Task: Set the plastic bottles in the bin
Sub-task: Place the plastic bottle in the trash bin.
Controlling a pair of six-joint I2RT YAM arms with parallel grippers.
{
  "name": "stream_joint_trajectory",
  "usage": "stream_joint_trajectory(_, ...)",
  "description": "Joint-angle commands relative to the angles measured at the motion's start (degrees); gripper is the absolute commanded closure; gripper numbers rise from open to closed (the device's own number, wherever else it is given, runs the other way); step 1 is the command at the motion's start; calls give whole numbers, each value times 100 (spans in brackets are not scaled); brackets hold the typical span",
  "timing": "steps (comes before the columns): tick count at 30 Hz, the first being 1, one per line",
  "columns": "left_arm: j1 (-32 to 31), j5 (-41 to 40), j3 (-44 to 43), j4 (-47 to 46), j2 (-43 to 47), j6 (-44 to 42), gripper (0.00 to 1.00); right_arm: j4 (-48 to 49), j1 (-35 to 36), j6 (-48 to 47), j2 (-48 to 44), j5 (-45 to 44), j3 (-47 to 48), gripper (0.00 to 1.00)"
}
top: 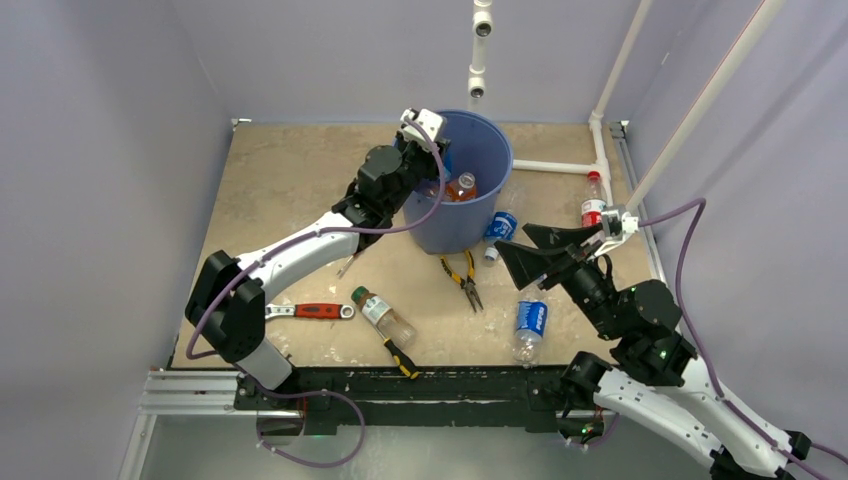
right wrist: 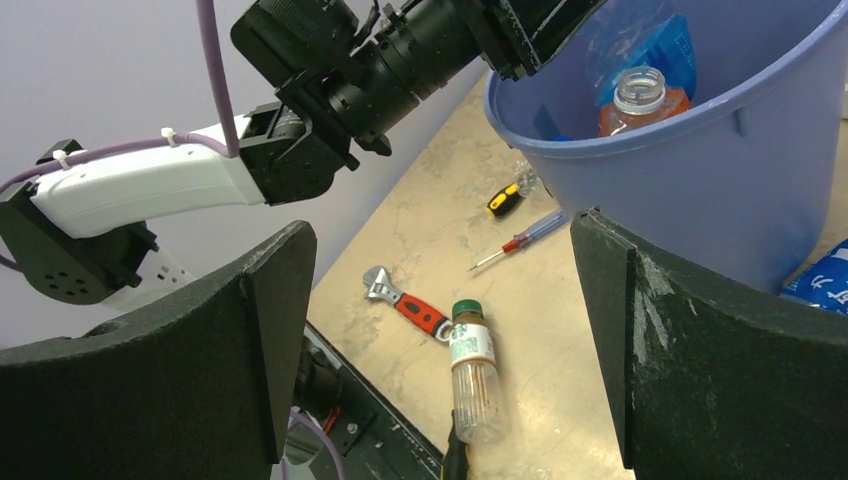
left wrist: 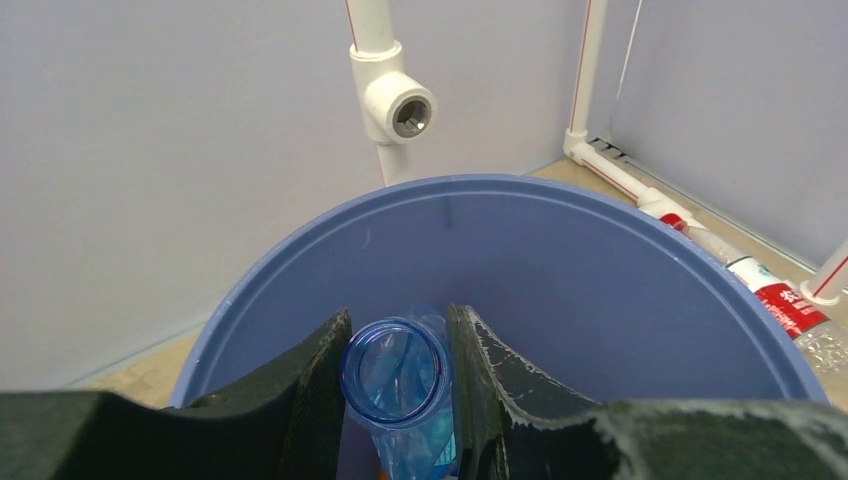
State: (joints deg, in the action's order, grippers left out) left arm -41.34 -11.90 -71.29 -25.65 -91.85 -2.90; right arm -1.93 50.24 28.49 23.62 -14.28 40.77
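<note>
The clear blue plastic bottle (left wrist: pixel 395 385) already hangs inside the bin's rim, so my left gripper should stay over the bin's opening (left wrist: pixel 510 285) and open its fingers to let the bottle go.
The blue bin (top: pixel 470 215) stands at the back middle of the table. My left gripper (left wrist: pixel 397 375) is over its near rim, shut on a clear blue plastic bottle (left wrist: pixel 395 385) with its open mouth toward the camera. An orange-tinted bottle (top: pixel 462 187) lies inside the bin. My right gripper (top: pixel 535 250) is open and empty, right of the bin. On the table lie a green-capped bottle (top: pixel 383 317), a blue-labelled bottle (top: pixel 528 325), another against the bin (top: pixel 500 228), and a red-labelled one (top: pixel 594 205) by the pipes.
Pliers (top: pixel 462 280), a red-handled wrench (top: pixel 310 311) and a yellow-black tool (top: pixel 402 357) lie on the table. A small red screwdriver (right wrist: pixel 520 238) lies near the bin's base. White pipes (top: pixel 600 165) run along the back right. A pipe fitting (left wrist: pixel 395 100) hangs above the bin.
</note>
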Motion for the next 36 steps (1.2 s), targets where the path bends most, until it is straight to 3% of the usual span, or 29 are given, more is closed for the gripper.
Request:
stream_joint_trajectory(1,16,403,36,-62,10,429,100,53,12,25,-49,-118,-45,2)
stream_joint_trajectory(9,37,285,-254,407,-196,417,100,-58,12,21,-103,-175,-43,2)
stream_joint_trajectory(13,46,284,-680,1055,-496,425,93,-98,12,29,-133,-197,-43,2)
stream_joint_trajectory(15,47,344,-678,1114,-526,456,83,-141,12,34,-173,-212,-27,2)
stream_joint_trajectory(17,42,370,-632,1115,-482,489,55,-180,12,25,-202,-220,-19,2)
stream_joint_trajectory(20,46,234,-529,947,-254,565,34,-230,12,1,-216,-248,27,2)
stream_joint_trajectory(29,47,133,-790,877,601,660,4,-230,12,-45,-147,-291,85,1)
stream_joint_trajectory(36,43,-313,-447,1516,1802,748,1,-459,12,-48,-263,-502,141,1)
